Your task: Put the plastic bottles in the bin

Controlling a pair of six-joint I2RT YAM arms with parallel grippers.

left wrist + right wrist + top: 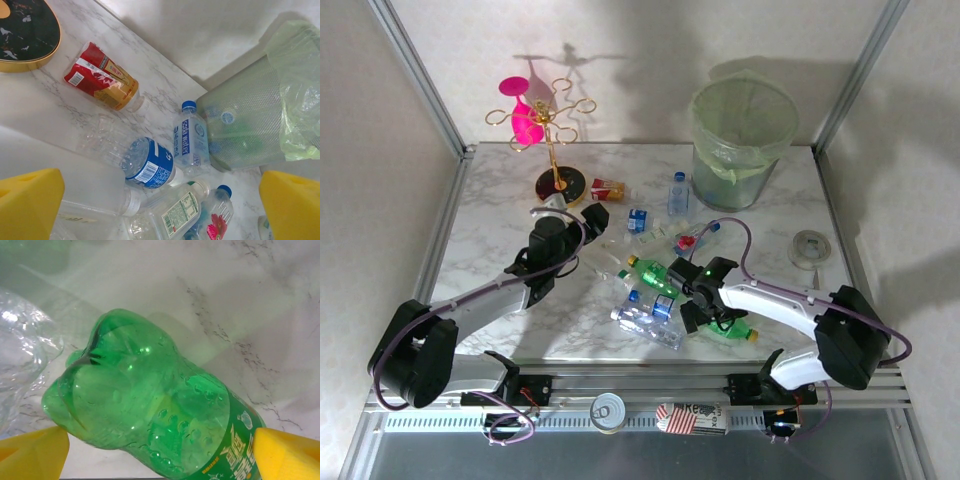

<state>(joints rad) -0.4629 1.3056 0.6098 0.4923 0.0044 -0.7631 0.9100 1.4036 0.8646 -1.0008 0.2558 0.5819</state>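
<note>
My right gripper lowers a little over the green bottle's body next and closes there.
Several plastic bottles lie scattered mid-table. My right gripper is open and straddles a green bottle lying on the marble, its yellow pads right against the bottle's sides. A second green bottle and a crushed clear one lie to its left. My left gripper hangs open above a clear bottle with a blue label and one with a white label. Beyond them are a capped soda-water bottle and a red-labelled bottle. The pale green bin stands at the back right, with bottles showing through its wall.
A gold stand with a pink glass stands at the back left, its dark base near my left gripper. A round white object lies at the right edge. A tin can sits on the front rail.
</note>
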